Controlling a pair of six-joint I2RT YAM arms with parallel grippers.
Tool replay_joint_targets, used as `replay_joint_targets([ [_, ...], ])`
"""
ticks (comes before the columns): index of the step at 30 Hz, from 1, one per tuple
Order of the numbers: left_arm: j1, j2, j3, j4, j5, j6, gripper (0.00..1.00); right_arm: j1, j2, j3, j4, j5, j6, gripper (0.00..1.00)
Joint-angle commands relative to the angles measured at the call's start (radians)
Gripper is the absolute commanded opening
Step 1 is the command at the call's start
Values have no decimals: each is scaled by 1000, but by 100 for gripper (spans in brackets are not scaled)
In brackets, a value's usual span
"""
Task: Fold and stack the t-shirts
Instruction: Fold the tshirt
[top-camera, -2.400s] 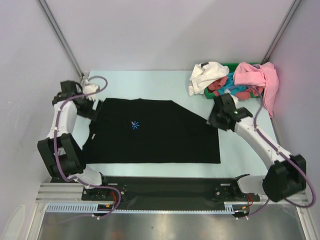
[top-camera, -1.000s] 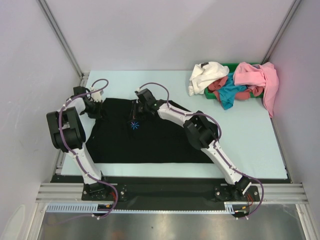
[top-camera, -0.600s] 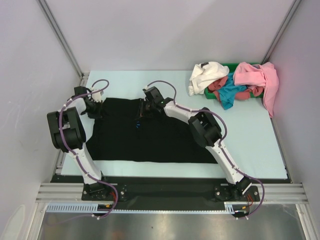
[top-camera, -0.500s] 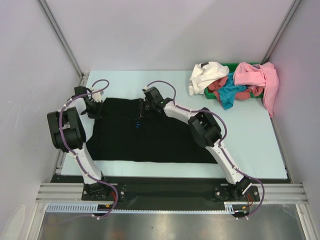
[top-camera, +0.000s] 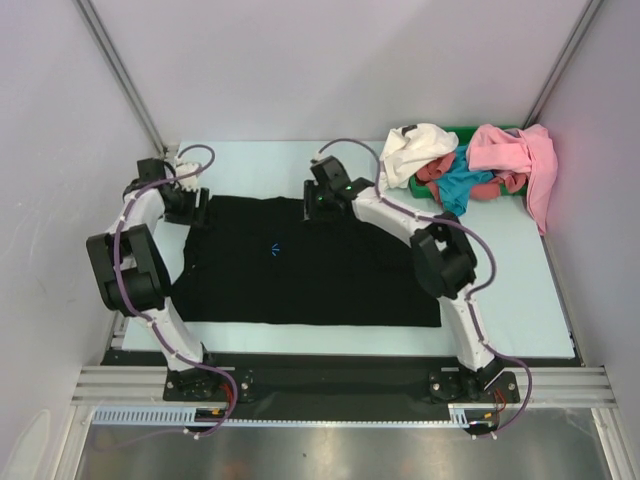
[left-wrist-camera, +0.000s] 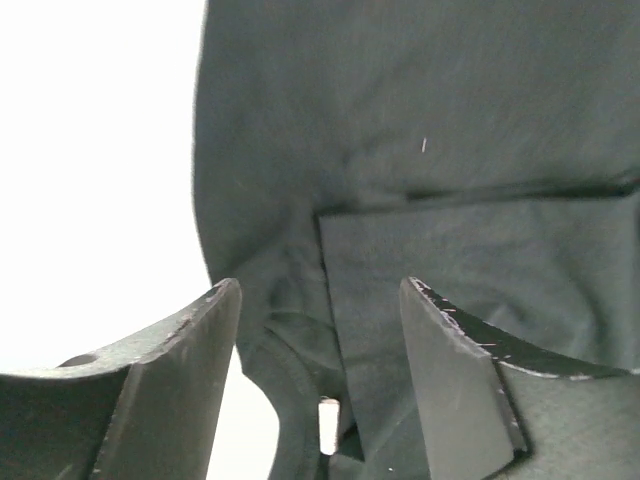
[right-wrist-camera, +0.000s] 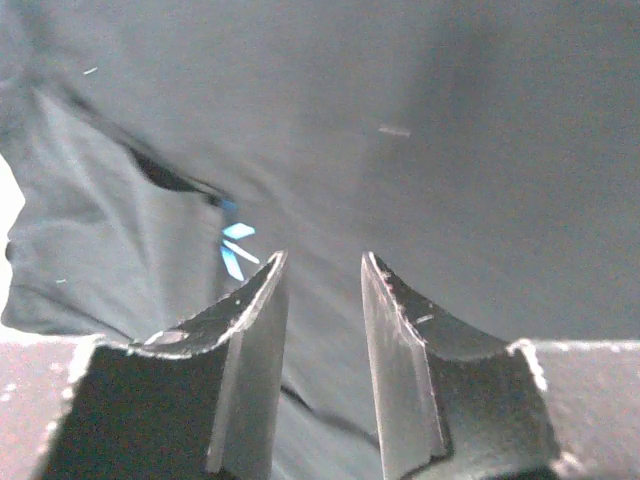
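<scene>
I will next move my left gripper outward and lower its spread fingers onto the black t-shirt's nearest far corner, which stands out against the pale table.
The black t-shirt lies spread on the table, its light-blue starburst print partly hidden by a fold. My left gripper is open over the shirt's far left corner; in the left wrist view folded black cloth lies below the spread jaws. My right gripper hovers at the shirt's far edge; in the right wrist view its jaws stand narrowly apart with nothing between them, above the cloth, beside the print. White, pink, teal and red shirts are heaped at the back right.
A green bin sits under the shirt heap at the back right corner. Grey walls close in the table on the left, back and right. Pale table surface shows to the right of the black shirt.
My right gripper has moved from over the print back and to the right, to the shirt's far edge. My left gripper has shifted slightly toward the back. The print is now partly covered.
</scene>
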Motion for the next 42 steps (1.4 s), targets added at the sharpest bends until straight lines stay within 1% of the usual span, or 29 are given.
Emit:
replay_joint_targets([
  [1,2,-63,86,72,47,-12,72,-49,-155,-47,-161,246,-107,39],
  [2,-1,-46,103,99,30,-65,72,-54,-167,-90,-216,275,-128,38],
  [4,-9,30,170,121,10,-118,72,-67,-210,-136,-246,326,-153,37],
  [5,-12,67,199,124,7,-165,72,-72,-227,-188,-257,328,-167,40],
  [6,-19,101,263,119,10,-185,72,-72,-243,-208,-260,331,-186,41],
  [7,-23,174,299,112,19,-202,72,-75,-255,-230,-263,329,-194,42],
  [8,-27,207,333,101,19,-228,72,-77,-278,-259,-271,328,-197,43],
  [9,-38,236,395,95,16,-238,72,-78,-283,-271,-277,325,-208,44],
  [10,-42,302,429,89,12,-242,73,-78,-287,-279,-286,317,-210,44],
  [13,-65,409,563,29,-27,-244,74,-78,-295,-303,-330,317,-217,46],
  [15,-75,454,644,-12,-33,-236,75,-78,-292,-323,-352,328,-220,46],
  [18,-81,511,710,-51,-44,-235,76,-81,-283,-336,-373,367,-214,44],
  [25,-82,549,718,-60,-82,-232,77,-101,-258,-343,-406,421,-239,41],
  [28,-81,571,742,-80,-65,-233,77,-121,-254,-366,-375,379,-268,39],
  [29,-82,572,749,-88,-51,-233,75,-126,-252,-380,-370,371,-273,38],
  [32,-82,568,730,-114,4,-224,73,-140,-247,-389,-370,365,-273,32],
  [34,-84,571,721,-128,24,-222,68,-150,-253,-402,-358,365,-273,27],
  [35,-85,577,723,-134,27,-222,58,-152,-258,-405,-357,366,-273,24],
  [36,-85,583,733,-140,41,-225,52,-153,-261,-406,-355,369,-274,22],
  [37,-85,592,741,-157,47,-227,43,-155,-264,-406,-357,375,-277,16],
  [38,-84,591,746,-161,58,-230,25,-155,-267,-405,-357,381,-280,14],
  [40,-84,580,741,-161,99,-227,11,-155,-275,-400,-360,400,-291,7],
  [41,-82,559,729,-158,113,-224,0,-156,-280,-399,-363,412,-294,5],
  [42,-82,540,717,-151,123,-221,0,-158,-283,-396,-366,417,-296,5],
])
